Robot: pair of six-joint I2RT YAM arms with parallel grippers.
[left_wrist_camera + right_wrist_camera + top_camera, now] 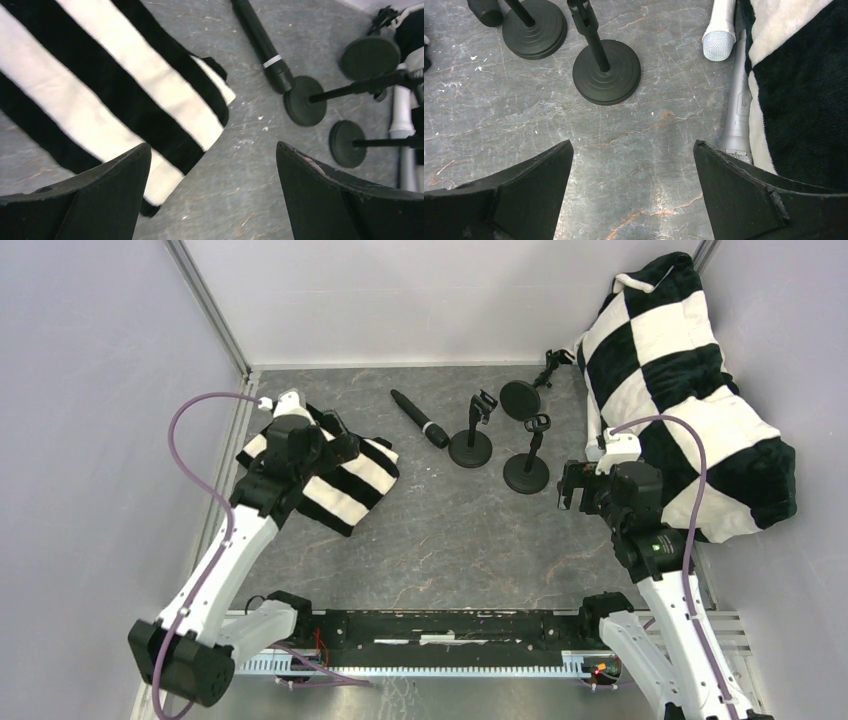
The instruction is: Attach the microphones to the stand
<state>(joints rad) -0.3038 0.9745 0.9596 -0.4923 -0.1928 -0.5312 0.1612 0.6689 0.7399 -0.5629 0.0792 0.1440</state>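
Note:
The left gripper crosses over to the black microphone next, below it and to its right in the top view, and descends onto the microphone's handle (pixel 420 418) (pixel 264 49) beside its ring.
The black microphone (pixel 418 418) with a silver ring lies flat on the table; it also shows in the left wrist view (pixel 262 45). The white microphone (pixel 719 42) and the silver-grey microphone (pixel 740 110) lie side by side against the checkered pillow (pixel 799 90). Two stands (pixel 470 445) (pixel 527 470) stand upright with empty clips, and a third stand (pixel 520 400) lies tipped over behind them. My left gripper (pixel 212 145) is open and empty above the edge of a striped cloth (pixel 125 85). My right gripper (pixel 633 142) is open and empty over bare table, just left of the silver-grey microphone.
The large black-and-white checkered pillow (pixel 690 390) fills the back right corner. The striped cloth (pixel 345 475) lies at the left under my left arm. Grey walls close in the table (pixel 450 530) on the left, back and right.

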